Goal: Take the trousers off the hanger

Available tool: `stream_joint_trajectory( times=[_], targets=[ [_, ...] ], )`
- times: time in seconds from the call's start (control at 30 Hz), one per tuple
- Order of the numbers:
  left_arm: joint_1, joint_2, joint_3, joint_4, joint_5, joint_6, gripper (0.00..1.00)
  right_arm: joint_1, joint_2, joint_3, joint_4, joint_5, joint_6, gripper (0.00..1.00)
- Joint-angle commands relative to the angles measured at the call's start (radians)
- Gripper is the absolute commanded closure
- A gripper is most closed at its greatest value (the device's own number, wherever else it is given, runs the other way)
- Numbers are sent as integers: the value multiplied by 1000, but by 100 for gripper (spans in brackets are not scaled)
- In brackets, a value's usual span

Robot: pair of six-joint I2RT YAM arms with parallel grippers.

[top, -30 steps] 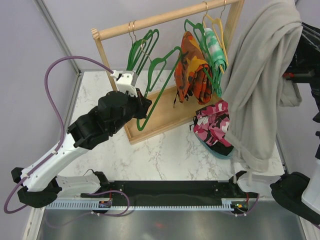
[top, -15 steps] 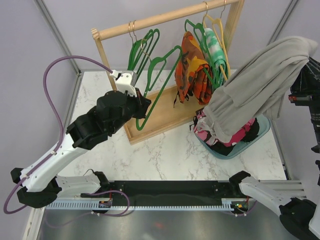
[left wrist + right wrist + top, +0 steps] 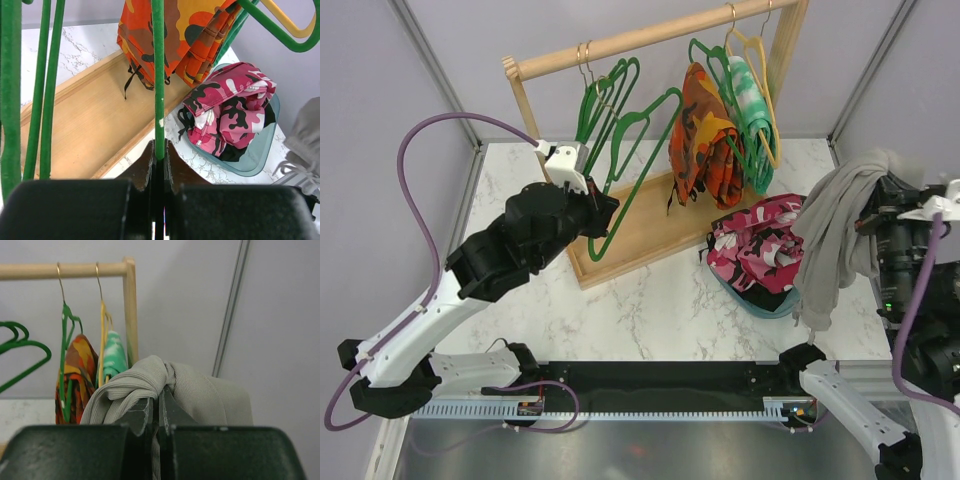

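Observation:
My right gripper will tilt and go down next toward the pink camouflage trousers in the teal basket [image 3: 760,248], because the grey trousers are still hanging mostly beside the basket.
My right gripper [image 3: 875,215] is shut on the grey trousers [image 3: 832,235], which hang from it at the right over the teal basket's edge; they also show bunched over the jaws in the right wrist view [image 3: 165,385]. My left gripper [image 3: 600,212] is shut on the bare green hanger [image 3: 642,170], its bar pinched between the jaws in the left wrist view [image 3: 158,90]. The pink camouflage trousers [image 3: 755,245] lie over black ones [image 3: 235,152] in the basket [image 3: 765,305]. Orange-patterned trousers [image 3: 705,140] and green-white trousers [image 3: 748,105] hang on hangers on the rail.
The wooden rack has a rail [image 3: 650,35], a left post [image 3: 525,110] and a base tray [image 3: 640,235]. Further bare green hangers [image 3: 595,95] hang at the rail's left. Purple cables loop off both arms.
My right gripper has swung the grey trousers down and to the right, from high over the basket to beside it. The left arm and its hanger have hardly moved.

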Motion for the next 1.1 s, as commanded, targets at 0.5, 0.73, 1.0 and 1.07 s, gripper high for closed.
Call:
stream_joint_trajectory(
  times=[0.5, 0.73, 1.0, 1.07],
  targets=[
    [1, -47, 36, 45, -11, 36, 98, -2, 26, -336, 126, 166, 63, 100],
    [1, -57, 34, 45, -7, 42, 98, -18, 78, -447, 136, 131, 97, 100],
    [1, -62, 40, 45, 3, 42, 98, -189, 170, -551, 117, -38, 199, 100],
    [1, -68, 42, 45, -2, 42, 98, -258, 173, -591, 116, -111, 222, 100]
  ],
)
